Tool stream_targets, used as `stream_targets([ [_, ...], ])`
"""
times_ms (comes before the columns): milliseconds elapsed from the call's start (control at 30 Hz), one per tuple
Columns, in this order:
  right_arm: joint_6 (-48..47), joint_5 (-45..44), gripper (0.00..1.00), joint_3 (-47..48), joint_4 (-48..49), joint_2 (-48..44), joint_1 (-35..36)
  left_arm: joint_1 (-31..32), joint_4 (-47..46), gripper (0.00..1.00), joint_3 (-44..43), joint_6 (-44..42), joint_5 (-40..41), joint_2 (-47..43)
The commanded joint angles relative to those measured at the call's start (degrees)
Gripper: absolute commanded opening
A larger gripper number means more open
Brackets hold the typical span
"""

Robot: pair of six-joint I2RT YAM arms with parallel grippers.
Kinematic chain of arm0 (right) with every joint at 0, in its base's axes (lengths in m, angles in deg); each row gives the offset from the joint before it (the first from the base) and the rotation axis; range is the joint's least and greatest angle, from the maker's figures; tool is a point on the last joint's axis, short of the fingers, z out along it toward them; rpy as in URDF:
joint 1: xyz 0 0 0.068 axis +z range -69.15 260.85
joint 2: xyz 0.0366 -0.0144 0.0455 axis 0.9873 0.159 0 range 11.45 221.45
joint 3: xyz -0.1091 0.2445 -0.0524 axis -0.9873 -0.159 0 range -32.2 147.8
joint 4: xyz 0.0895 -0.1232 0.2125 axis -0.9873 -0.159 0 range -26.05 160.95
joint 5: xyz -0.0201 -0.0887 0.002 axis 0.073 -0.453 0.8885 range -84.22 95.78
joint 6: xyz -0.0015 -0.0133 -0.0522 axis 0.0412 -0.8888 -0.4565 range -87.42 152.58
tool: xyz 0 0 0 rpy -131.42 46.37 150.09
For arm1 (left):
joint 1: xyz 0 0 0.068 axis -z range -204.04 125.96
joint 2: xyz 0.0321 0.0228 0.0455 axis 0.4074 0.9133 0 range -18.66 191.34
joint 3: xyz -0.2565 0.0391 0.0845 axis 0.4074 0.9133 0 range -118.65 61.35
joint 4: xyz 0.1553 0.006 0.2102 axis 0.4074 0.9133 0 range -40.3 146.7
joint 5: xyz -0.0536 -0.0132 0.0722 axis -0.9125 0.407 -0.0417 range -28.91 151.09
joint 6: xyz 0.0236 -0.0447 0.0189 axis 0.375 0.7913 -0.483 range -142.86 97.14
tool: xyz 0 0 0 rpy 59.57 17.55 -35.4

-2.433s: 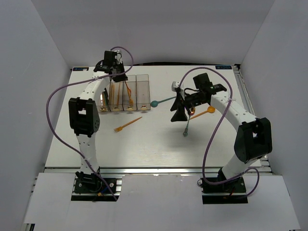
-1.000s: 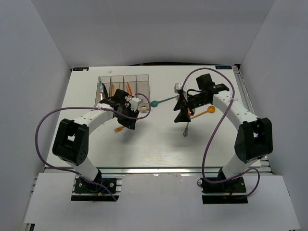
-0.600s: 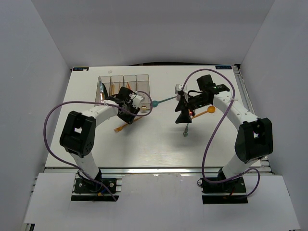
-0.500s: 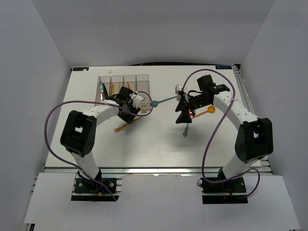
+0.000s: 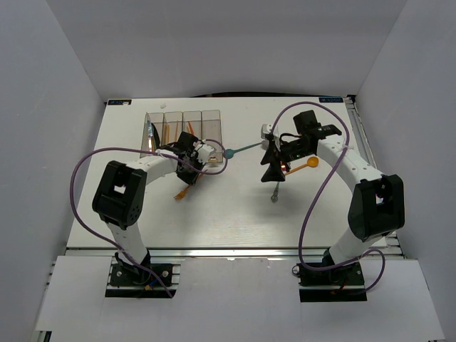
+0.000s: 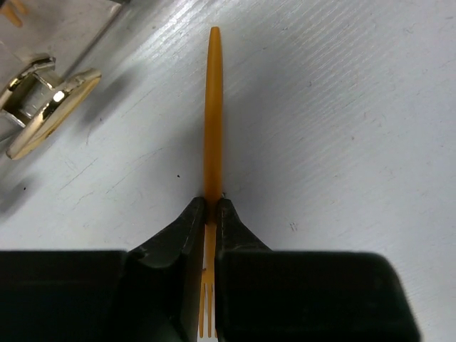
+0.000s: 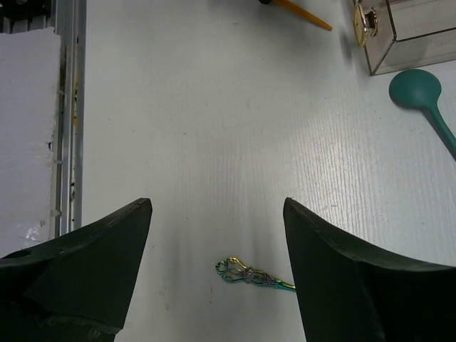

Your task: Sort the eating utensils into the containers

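Observation:
Orange fork teeth already show in the bin beside the empty end one, so my left gripper will lift outward over that bin next and turn the orange fork [image 5: 182, 191] lengthwise to it.
My left gripper [image 5: 189, 172] is shut on an orange fork [image 5: 182, 191] just in front of the containers [image 5: 182, 130], a row of clear bins with orange utensils inside. In the left wrist view the fingers [image 6: 192, 221] pinch the fork [image 6: 212, 121] near its tines, with the handle pointing away, low over the table. My right gripper [image 5: 271, 171] hangs open and empty over a metallic iridescent utensil [image 5: 274, 194], whose ornate handle [image 7: 256, 276] lies between the fingers. A teal spoon [image 5: 239, 150] and an orange spoon [image 5: 306, 164] lie near it.
A bin corner with a gold clasp [image 6: 50, 114] is close on the left of the fork. The right wrist view shows the teal spoon bowl [image 7: 420, 100] and a bin corner [image 7: 413, 35]. White walls enclose the table [image 5: 228, 221].
My left arm came down from over the bins to the orange fork and shut on it; the fork has turned slightly. The right arm has hardly moved.

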Motion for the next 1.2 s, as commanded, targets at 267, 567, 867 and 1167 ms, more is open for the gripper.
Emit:
stream_targets([
  [267, -1.32, 0.78, 0.81, 0.04, -1.41, -3.03, -1.63, 0.50, -0.14, 0.00, 2.19, 6.56, -13.14, -16.22],
  [567, -0.80, 0.69, 0.81, 0.47, 0.78, -3.91, -3.04, -1.60, -8.65, 0.00, -4.03, 14.45, -17.29, -19.08],
  [867, -0.80, -0.01, 0.81, -0.58, 0.96, -5.49, -3.48, -8.02, -10.07, 0.00, -27.39, 25.19, -11.68, 3.60],
  [1167, 0.43, -0.71, 0.81, -3.66, 2.89, -6.28, -3.92, -10.22, -9.37, 0.00, -34.89, 25.20, -5.43, 12.22],
])
